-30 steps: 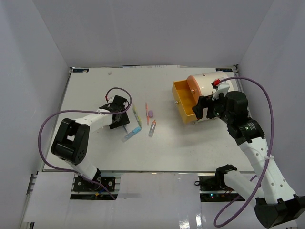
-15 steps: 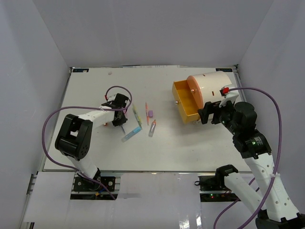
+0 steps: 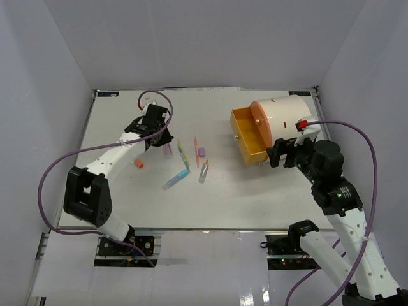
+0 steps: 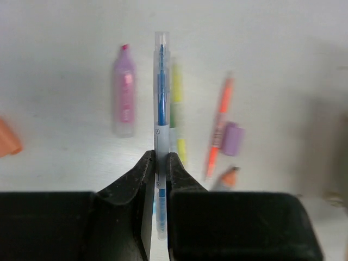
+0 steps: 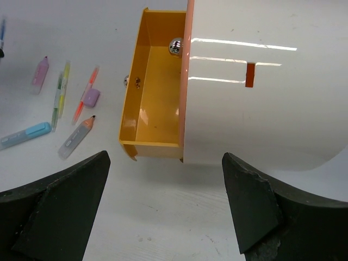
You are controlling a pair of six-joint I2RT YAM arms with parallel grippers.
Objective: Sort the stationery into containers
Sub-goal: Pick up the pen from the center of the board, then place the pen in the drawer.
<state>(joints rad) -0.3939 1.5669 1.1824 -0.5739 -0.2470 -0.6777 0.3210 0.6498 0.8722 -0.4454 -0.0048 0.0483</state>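
Note:
My left gripper will carry the clear pen toward the right in the top view, over the orange drawer (image 3: 249, 134), next, since that stands open and empty.
My left gripper (image 4: 161, 159) is shut on a clear pen with blue ink (image 4: 161, 92), held above the table; in the top view the left gripper (image 3: 159, 135) is at the far left of the pile. On the table lie a pink highlighter (image 3: 167, 151), a yellow pen, a green pen (image 3: 183, 153), an orange pen (image 3: 196, 153), a purple cap (image 3: 201, 152), a light blue marker (image 3: 176, 179) and a grey orange-tipped marker (image 3: 204, 171). The cream drum container (image 3: 280, 113) has its orange drawer (image 5: 152, 103) pulled out and empty. My right gripper (image 5: 166, 163) stands open just in front of the drum.
An orange cap (image 3: 138, 164) lies alone left of the pile. White walls close in the table on three sides. The drum sits near the table's far right corner, with a small metal knob (image 5: 175, 46) on its orange face.
My left gripper shut on the clear blue pen and rose with it toward the far side, uncovering the orange cap. The right gripper drew back a little from the drum.

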